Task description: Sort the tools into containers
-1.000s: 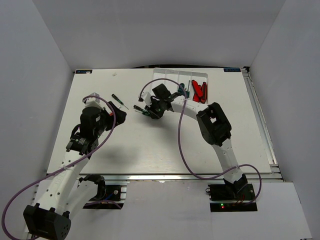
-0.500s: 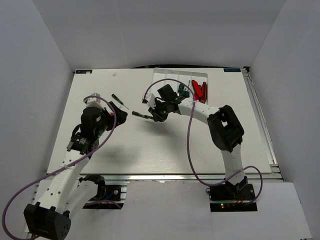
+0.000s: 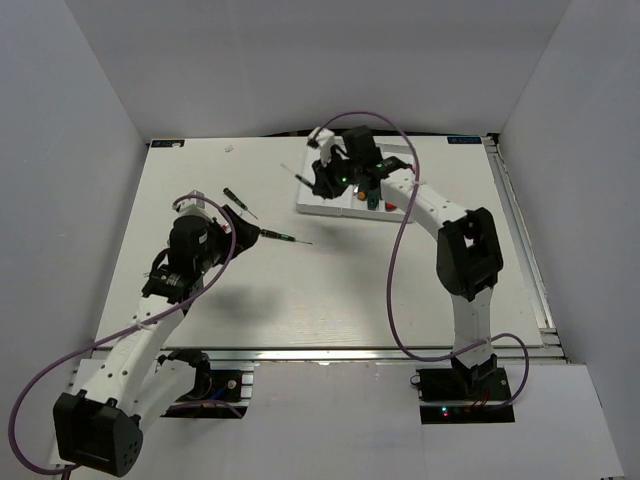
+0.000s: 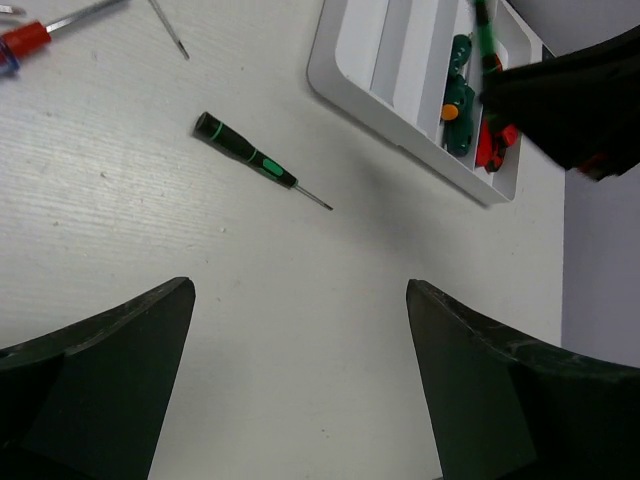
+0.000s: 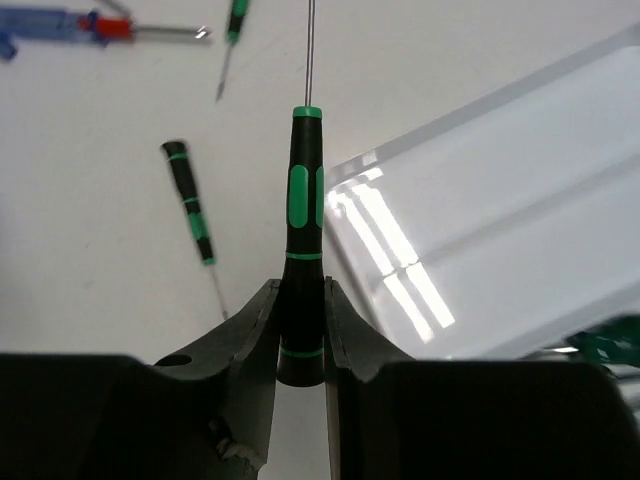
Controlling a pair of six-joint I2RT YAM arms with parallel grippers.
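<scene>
Next, my right gripper shifts toward the tray's section beside the green-handled screwdrivers (image 4: 458,92), which lies empty. It then turns the black-and-green screwdriver's stem along the tray's dividers and lowers into that section.
My right gripper (image 5: 300,295) is shut on a black-and-green screwdriver (image 5: 303,200), its shaft pointing away from the jaws. In the top view this gripper (image 3: 325,176) hangs over the left end of the white tray (image 3: 310,204). The tray (image 4: 352,50) holds green-handled screwdrivers (image 4: 458,92) and red knives (image 4: 494,146) in its far compartments. My left gripper (image 4: 298,290) is open and empty above the bare table (image 3: 240,232). A black-and-green screwdriver (image 4: 250,160) lies on the table ahead of it (image 3: 285,237).
Another small green screwdriver (image 3: 238,203) lies beside the left arm. A blue-and-red screwdriver (image 5: 60,22) lies near it, also seen in the left wrist view (image 4: 25,38). The right arm's purple cable (image 3: 395,270) loops over the table's middle.
My right gripper has lifted its screwdriver from the table left of the tray and carried it back and right, over the tray's left end. My left gripper has hardly moved.
</scene>
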